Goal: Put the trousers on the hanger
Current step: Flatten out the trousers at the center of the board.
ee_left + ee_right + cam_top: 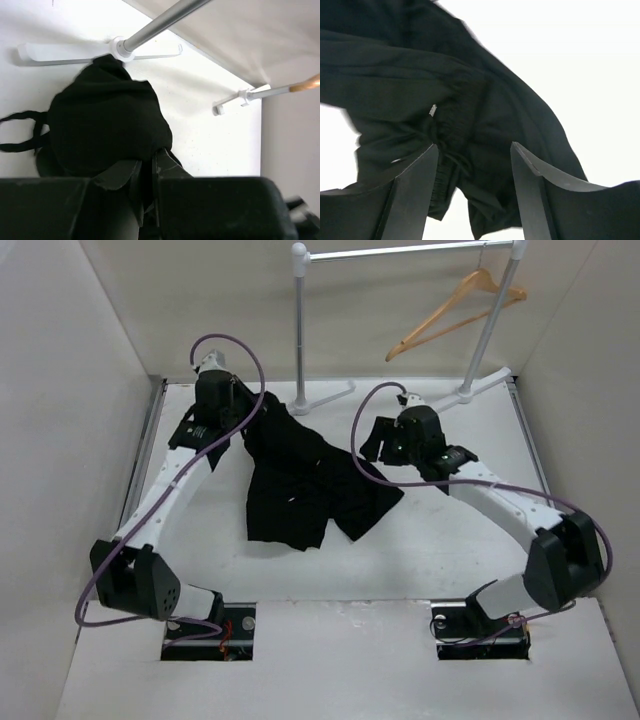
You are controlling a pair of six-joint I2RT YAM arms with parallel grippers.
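My right gripper moves down and to the left in the top view onto the elastic waistband (328, 474) (456, 122) next, as the waistband lies below on that side.
The black trousers (300, 475) lie crumpled on the white table between the arms. My left gripper (240, 402) is shut on their far end, and the left wrist view shows the fabric (105, 125) bunched above the closed gripper (147, 170). My right gripper (372, 445) is open at the trousers' right edge. In the right wrist view the gripper (474, 150) hangs over the cloth (420, 75), with the gathered waistband and drawstring between its fingers and nothing gripped. The wooden hanger (455, 310) hangs tilted on the rail at the back right, apart from both grippers.
The silver clothes rail (400, 252) stands at the back on two poles with white feet (320, 398). One foot (100, 50) lies just beyond the held cloth. White walls close in the table on the left, right and back.
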